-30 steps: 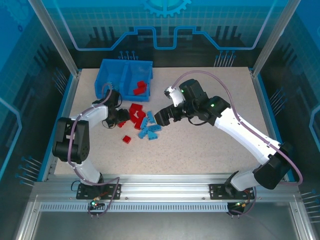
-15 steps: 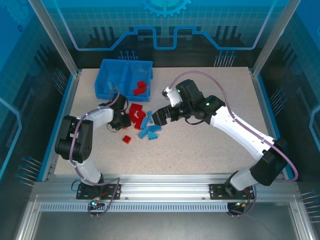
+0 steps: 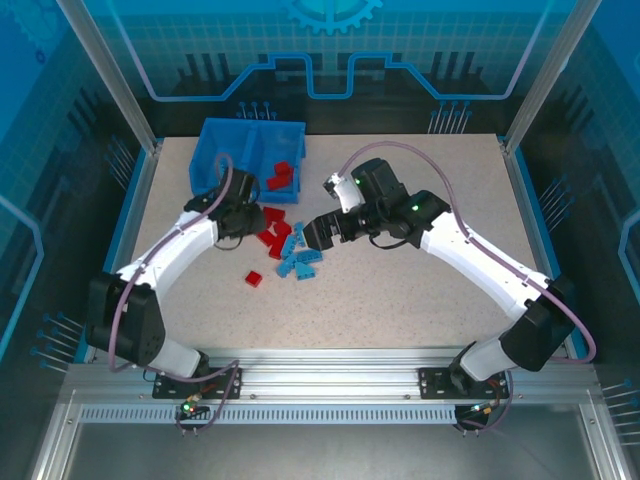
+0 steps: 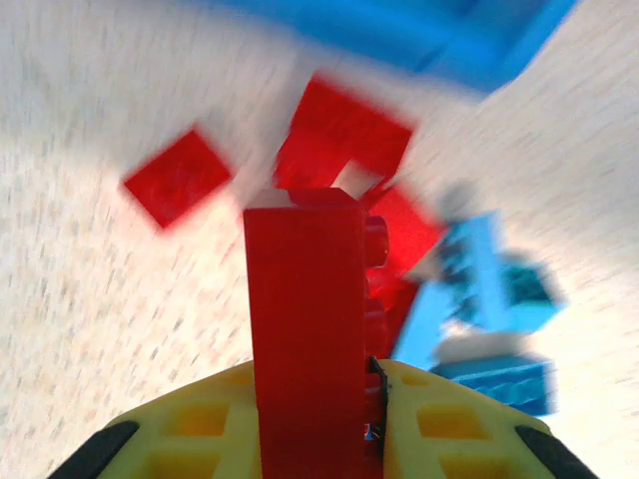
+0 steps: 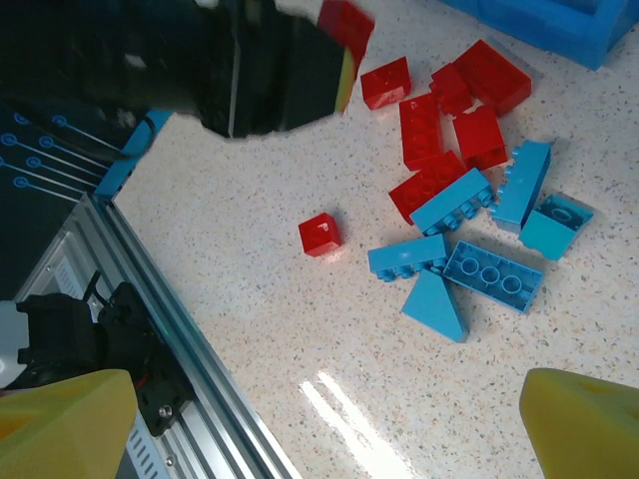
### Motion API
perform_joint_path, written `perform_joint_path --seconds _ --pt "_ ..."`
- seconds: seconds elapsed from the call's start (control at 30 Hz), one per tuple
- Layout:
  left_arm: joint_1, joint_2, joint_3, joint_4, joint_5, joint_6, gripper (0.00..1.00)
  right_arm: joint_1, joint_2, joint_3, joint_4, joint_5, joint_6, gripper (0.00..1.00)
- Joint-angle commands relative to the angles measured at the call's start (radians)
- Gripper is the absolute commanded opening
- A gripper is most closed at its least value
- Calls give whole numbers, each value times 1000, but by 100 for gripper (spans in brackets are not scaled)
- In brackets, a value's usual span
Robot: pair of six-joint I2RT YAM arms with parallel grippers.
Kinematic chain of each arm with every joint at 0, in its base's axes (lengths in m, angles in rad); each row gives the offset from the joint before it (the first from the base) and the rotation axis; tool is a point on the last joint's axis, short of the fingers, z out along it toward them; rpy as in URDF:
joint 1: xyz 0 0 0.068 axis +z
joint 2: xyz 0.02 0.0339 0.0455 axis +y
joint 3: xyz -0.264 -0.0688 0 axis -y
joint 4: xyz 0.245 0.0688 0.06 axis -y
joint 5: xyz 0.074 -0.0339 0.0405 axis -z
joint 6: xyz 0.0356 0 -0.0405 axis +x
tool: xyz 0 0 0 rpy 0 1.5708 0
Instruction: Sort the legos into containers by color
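Note:
I will next move my left gripper outward over the blue bin's near side and release the red brick among the red bricks in that section.
My left gripper is shut on a red brick, held upright between its yellow fingers just above the pile. Below it lie loose red legos and light blue legos, with one small red brick apart. The blue bin stands at the back left; its right compartment holds red bricks. My right gripper hovers open over the pile's right side, its fingertips wide apart above bare table, with the blue legos ahead of them.
The left arm's dark gripper with its red brick crosses the top of the right wrist view. The aluminium rail runs along the table's front edge. Open tabletop lies in front and to the right.
The left gripper closed on a red brick and rose from the pile's left edge toward the bin. The right arm shifted slightly left, then held still, open.

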Motion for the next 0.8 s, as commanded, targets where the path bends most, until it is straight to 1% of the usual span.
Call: perform_joint_path --seconds 0.0,0.17,0.3,0.37,0.47,0.53,0.63,0.7,0.77 --pt "-1 60 140 -11 -49 49 16 -7 -49 12 27 33 25 100" --pt "2 330 411 39 -133 140 16 -6 -84 -17 32 54 59 100" --pt "17 579 693 -13 -212 175 17 -4 -136 -55 32 74 79 100" --pt "34 686 821 -39 -228 168 22 -3 -169 -68 21 89 80 100" --pt "64 787 933 -57 -226 141 28 2 -214 -89 4 118 81 100" --pt "80 816 961 -48 -167 137 38 2 -241 -103 -2 130 80 100" --pt "79 800 944 -26 -92 151 51 2 -267 -120 -5 151 74 100" --pt "73 748 889 -1 -70 148 53 2 -271 -127 1 163 71 100" --pt "64 662 794 49 -57 142 53 0 -264 -130 12 166 71 100"
